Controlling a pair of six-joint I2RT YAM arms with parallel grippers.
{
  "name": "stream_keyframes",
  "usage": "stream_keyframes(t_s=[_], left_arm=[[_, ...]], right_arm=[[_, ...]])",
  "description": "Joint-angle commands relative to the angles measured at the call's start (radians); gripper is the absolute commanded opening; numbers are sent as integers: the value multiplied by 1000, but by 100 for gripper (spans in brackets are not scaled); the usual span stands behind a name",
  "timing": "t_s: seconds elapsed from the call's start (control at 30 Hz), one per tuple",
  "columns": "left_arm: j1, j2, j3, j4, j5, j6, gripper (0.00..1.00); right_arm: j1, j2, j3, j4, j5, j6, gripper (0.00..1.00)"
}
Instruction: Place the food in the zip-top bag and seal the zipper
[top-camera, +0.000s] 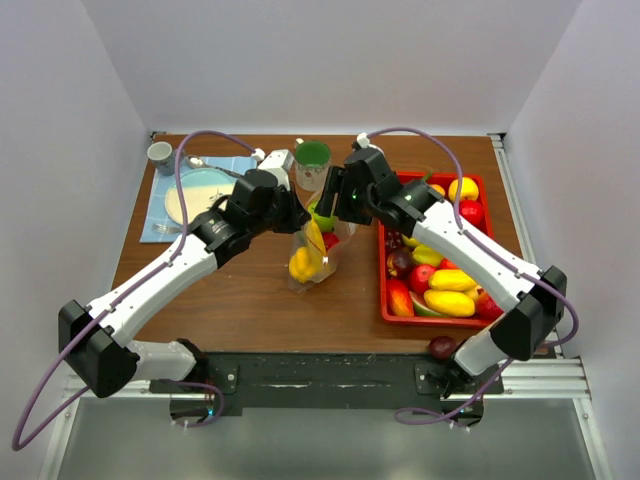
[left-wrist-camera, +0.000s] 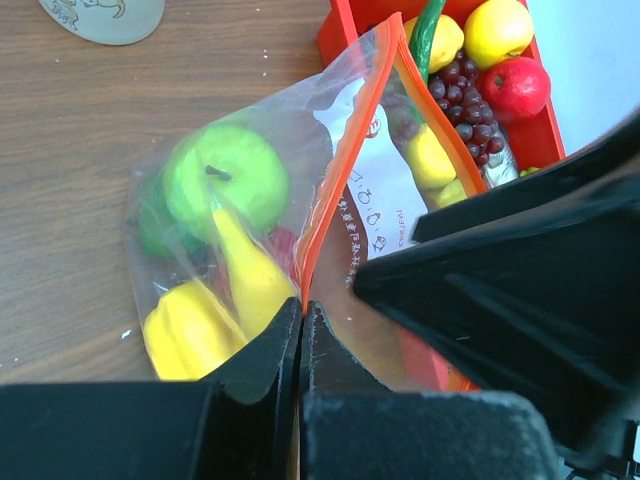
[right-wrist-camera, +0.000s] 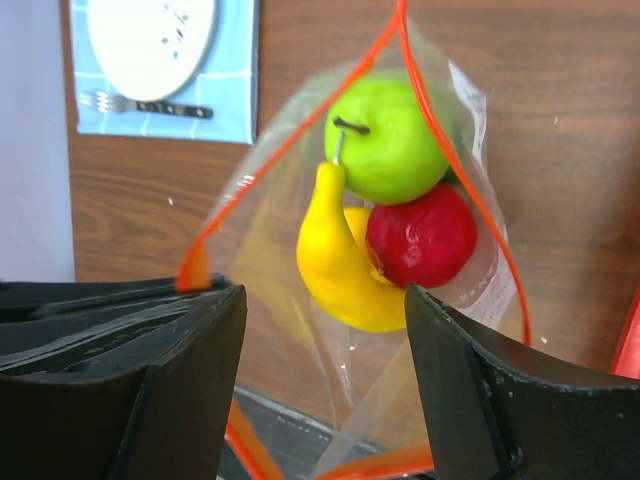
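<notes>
My right gripper swings to the right in the top view and down onto the green pepper's far end (top-camera: 429, 174) next, since the bag (top-camera: 313, 252) still stands open for food.
The clear zip-top bag (top-camera: 313, 252) hangs at the table's middle with its orange-red zipper (left-wrist-camera: 342, 175) spread open. Inside lie a green apple (right-wrist-camera: 388, 140), a yellow banana (right-wrist-camera: 338, 252), a red fruit (right-wrist-camera: 422, 236) and another yellow piece (left-wrist-camera: 190, 328). My left gripper (left-wrist-camera: 301, 312) is shut on the zipper edge at one end of the mouth. My right gripper (right-wrist-camera: 325, 300) is open, its fingers straddling the open mouth just above the fruit. In the top view the left gripper (top-camera: 293, 212) and the right gripper (top-camera: 335, 203) meet over the bag.
A red tray (top-camera: 387, 290) of several toy fruits stands at the right. A purple fruit (top-camera: 442, 347) lies at the near edge. A green cup (top-camera: 312, 160), a grey mug (top-camera: 160, 154) and a plate (top-camera: 196, 193) with fork on a blue mat sit at the back left.
</notes>
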Motion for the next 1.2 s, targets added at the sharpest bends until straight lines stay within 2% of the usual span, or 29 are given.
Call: stream_keyframes(t_s=[0.0, 0.13, 0.23, 0.37, 0.5, 0.6, 0.77, 0.87, 1.17], left_arm=[[10, -25, 23, 45, -16, -6, 0], [10, -25, 21, 41, -19, -6, 0], [10, -26, 23, 39, -20, -5, 0], [10, -26, 23, 38, -22, -3, 0], [10, -22, 26, 39, -11, -3, 0], [10, -26, 27, 38, -13, -3, 0], [10, -37, 32, 27, -10, -2, 0], [10, -48, 33, 15, -16, 0, 0], [10, -51, 32, 4, -23, 8, 0]], right_arm=[[4, -52, 111, -58, 104, -78, 69], [3, -98, 181, -144, 233, -144, 69], [-28, -142, 176, -182, 328, -185, 64], [-282, -176, 64, -100, 191, -227, 57], [-423, -78, 7, 19, 123, -262, 41], [-477, 35, -10, 163, 129, -300, 37], [-543, 230, 62, 281, 125, -305, 35], [-560, 308, 102, 280, 151, -325, 34], [-598, 393, 70, 341, 152, -370, 36]])
